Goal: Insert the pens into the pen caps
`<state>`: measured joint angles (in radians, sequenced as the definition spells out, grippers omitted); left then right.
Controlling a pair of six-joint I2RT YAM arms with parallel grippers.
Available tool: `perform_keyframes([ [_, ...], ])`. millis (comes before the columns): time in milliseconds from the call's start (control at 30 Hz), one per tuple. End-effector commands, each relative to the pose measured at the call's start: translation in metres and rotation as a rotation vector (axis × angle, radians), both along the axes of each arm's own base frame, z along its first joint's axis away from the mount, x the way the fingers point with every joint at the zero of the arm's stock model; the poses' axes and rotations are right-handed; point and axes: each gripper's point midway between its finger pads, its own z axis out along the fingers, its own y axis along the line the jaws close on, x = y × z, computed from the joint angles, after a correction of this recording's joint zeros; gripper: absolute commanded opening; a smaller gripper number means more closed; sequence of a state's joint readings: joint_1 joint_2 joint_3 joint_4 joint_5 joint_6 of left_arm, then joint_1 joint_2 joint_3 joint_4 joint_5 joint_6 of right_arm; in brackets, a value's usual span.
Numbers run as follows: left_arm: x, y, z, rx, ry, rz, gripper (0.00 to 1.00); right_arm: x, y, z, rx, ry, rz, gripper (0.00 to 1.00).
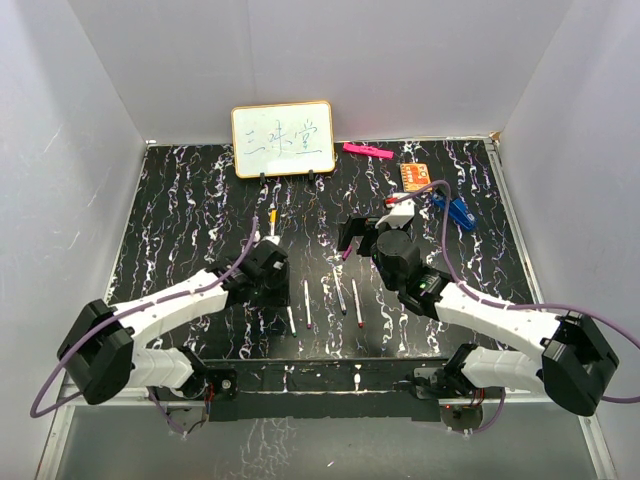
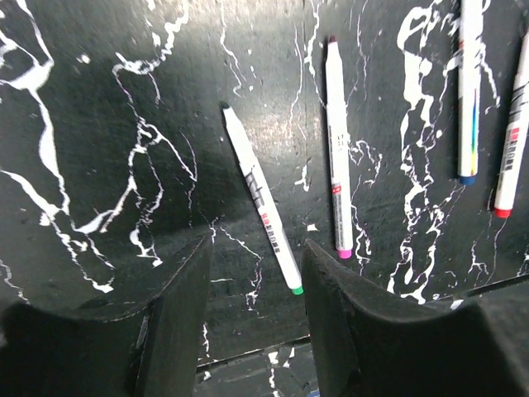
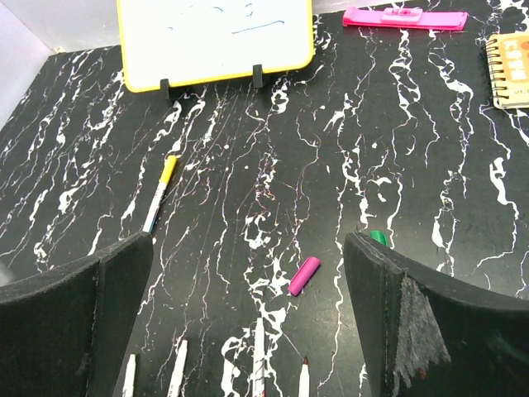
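Note:
My left gripper moves down onto the green-ended pen's red-printed part point(image 1: 291, 320) point(image 2: 270, 227) next and closes there, since that part lies below it, between its open fingers.
Several white pens lie side by side near the front edge point(image 1: 307, 305). In the left wrist view the green-ended pen point(image 2: 260, 211) has its end on the table between my left gripper's point(image 2: 256, 252) open fingers, untouched; pink-ended point(image 2: 337, 149), blue-ended point(image 2: 469, 91) and red-ended point(image 2: 514, 124) pens lie to its right. My left gripper point(image 1: 276, 285) hovers over the leftmost pen. My right gripper point(image 1: 360, 240) is wide open and empty point(image 3: 248, 246) above a purple pen cap point(image 3: 303, 275). A green cap point(image 3: 378, 237) peeks from behind its right finger. A yellow-capped pen point(image 3: 159, 192) lies farther left.
A yellow-framed whiteboard point(image 1: 283, 140) stands at the back. A long flat pink bar point(image 1: 367, 151) and an orange notepad point(image 1: 415, 176) lie at the back right, with a blue object point(image 1: 458, 212) beside the right arm. White walls enclose the black marbled table point(image 1: 180, 200).

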<state>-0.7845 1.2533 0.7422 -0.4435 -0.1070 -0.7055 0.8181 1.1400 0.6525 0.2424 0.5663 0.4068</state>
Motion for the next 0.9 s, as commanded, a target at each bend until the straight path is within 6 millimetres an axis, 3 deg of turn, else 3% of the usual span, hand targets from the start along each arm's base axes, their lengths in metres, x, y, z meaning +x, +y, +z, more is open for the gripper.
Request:
perform_keyframes([
  [0, -0.017, -0.013, -0.013, -0.016, 0.067, -0.022, 0.46, 0.0, -0.001, 0.02, 0.074, -0.045, -0.008, 0.98],
  [233, -0.019, -0.023, -0.021, 0.024, 0.067, -0.055, 0.46, -0.002, 0.002, 0.023, 0.084, -0.053, 0.011, 0.98],
  [867, -0.018, -0.006, -0.052, 0.21, 0.116, -0.049, 0.43, -0.008, -0.002, 0.025, 0.107, -0.072, 0.024, 0.98],
])
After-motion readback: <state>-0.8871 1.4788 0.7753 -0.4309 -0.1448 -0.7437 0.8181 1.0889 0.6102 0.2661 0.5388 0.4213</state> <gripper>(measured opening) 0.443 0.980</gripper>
